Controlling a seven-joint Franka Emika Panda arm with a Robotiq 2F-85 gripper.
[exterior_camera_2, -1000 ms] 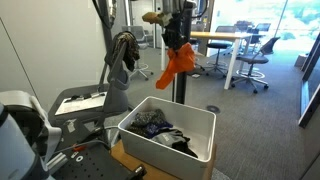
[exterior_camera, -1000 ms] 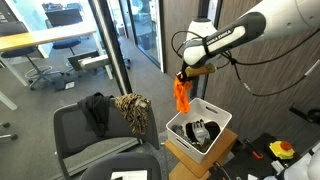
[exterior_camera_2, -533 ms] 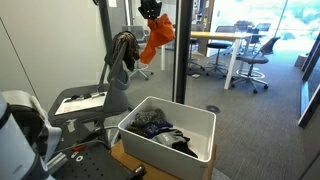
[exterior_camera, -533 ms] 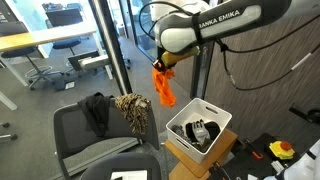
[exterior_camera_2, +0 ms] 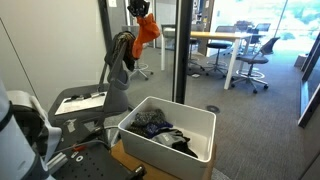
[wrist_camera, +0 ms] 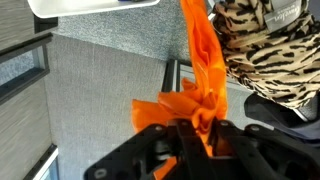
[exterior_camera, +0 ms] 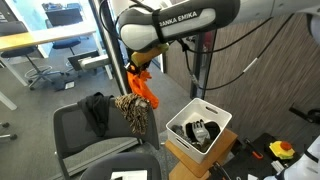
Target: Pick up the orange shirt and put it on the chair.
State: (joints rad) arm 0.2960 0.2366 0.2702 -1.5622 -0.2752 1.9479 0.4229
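My gripper moves across toward the dark garment with a turn next, over the backrest's top edge (exterior_camera: 115, 98), to release the orange shirt (exterior_camera: 142, 90), since it hangs off one end.
The orange shirt (exterior_camera: 142, 90) hangs bunched from my gripper (exterior_camera: 131, 70), which is shut on it, in the air just above the chair's backrest. It also shows in an exterior view (exterior_camera_2: 146, 27) below the gripper (exterior_camera_2: 138, 10), and in the wrist view (wrist_camera: 200, 85) between the fingers (wrist_camera: 196, 130). The grey office chair (exterior_camera: 85, 140) stands below, with a leopard-print cloth (exterior_camera: 131, 110) and a dark garment (exterior_camera: 97, 112) draped over its back. The chair shows in both exterior views (exterior_camera_2: 85, 100).
A white bin (exterior_camera: 197, 128) of mixed clothes sits on a wooden stand beside the chair; it also shows in an exterior view (exterior_camera_2: 165, 132). A dark pillar (exterior_camera: 115, 45) stands behind the chair. Desks and office chairs (exterior_camera_2: 240, 55) fill the background.
My arm has swung the orange shirt away from above the white bin, over toward the chair's backrest. The gripper stays shut on it.
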